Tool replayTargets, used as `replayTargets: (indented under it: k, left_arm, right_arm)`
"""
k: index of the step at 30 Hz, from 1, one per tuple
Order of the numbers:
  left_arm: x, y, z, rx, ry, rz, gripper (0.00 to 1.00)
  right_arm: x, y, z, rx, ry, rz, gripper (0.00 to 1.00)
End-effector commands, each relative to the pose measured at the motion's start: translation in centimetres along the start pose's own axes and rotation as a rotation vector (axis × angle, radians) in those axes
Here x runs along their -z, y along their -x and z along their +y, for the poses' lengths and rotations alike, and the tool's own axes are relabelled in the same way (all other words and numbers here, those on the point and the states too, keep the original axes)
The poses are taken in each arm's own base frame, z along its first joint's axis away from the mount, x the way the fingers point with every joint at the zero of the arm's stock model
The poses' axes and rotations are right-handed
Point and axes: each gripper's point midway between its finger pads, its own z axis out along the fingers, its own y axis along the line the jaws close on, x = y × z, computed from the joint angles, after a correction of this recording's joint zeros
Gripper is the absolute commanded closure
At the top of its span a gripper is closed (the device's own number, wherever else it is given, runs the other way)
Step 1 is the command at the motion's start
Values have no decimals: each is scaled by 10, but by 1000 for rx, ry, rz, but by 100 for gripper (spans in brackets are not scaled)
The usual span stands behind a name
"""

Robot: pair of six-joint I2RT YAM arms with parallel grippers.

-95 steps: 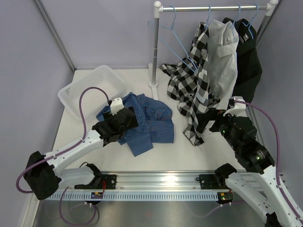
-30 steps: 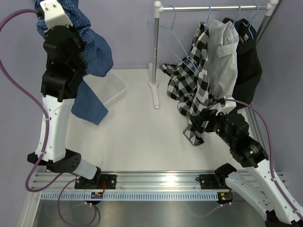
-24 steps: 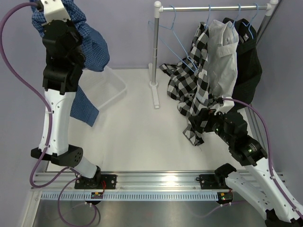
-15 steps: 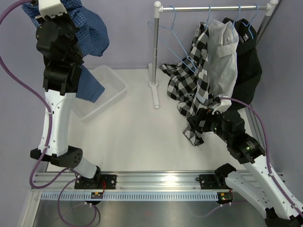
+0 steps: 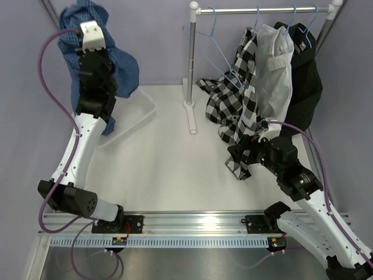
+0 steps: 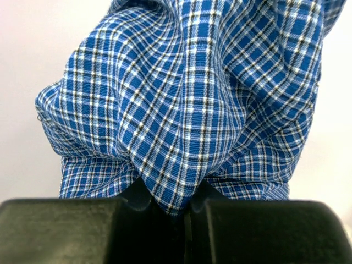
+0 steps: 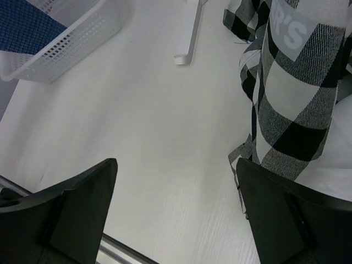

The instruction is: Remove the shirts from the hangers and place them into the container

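My left gripper brings the blue small-check shirt down farther into the white container point(image 5: 123, 115) next, before the gripper opens.
My left gripper point(image 6: 179, 206) is shut on a fold of the blue small-check shirt point(image 6: 192, 99). In the top view that shirt point(image 5: 119, 70) hangs from the raised left arm above the white container point(image 5: 137, 114). Its lower end lies inside the container point(image 7: 71, 38). My right gripper point(image 7: 176, 214) is open and holds nothing, low over the table beside the hem of the black-and-white check shirt point(image 7: 286, 93). That shirt point(image 5: 239, 105), the white one point(image 5: 277, 70) and the black one point(image 5: 306, 76) hang on the rail. An empty light-blue hanger point(image 5: 213, 52) hangs to their left.
The rack's white pole point(image 5: 191, 64) stands on its foot point(image 7: 184, 58) at the back middle of the table. Lavender walls close in the left and back. A metal rail runs along the near edge.
The left arm has lifted the blue shirt off the table, and its tail now drops into the container. The right gripper has edged left toward the check shirt's hem.
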Motion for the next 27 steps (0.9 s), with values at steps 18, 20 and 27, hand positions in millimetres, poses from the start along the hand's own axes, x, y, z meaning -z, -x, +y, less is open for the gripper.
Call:
replayTargets:
  k: [18,20,27]
  left_arm:
    - [12,-271,23,27,157,354,100]
    - [12,-291,21,-2,157,408,100]
    - [8,-371,5,-21,135,683,100]
  right_arm:
    - [2,-10,10,-18,81,-4,1]
    - [3,-10,10,-19,82,-6,1]
    - [4,-9,7,-16,71,-14,1]
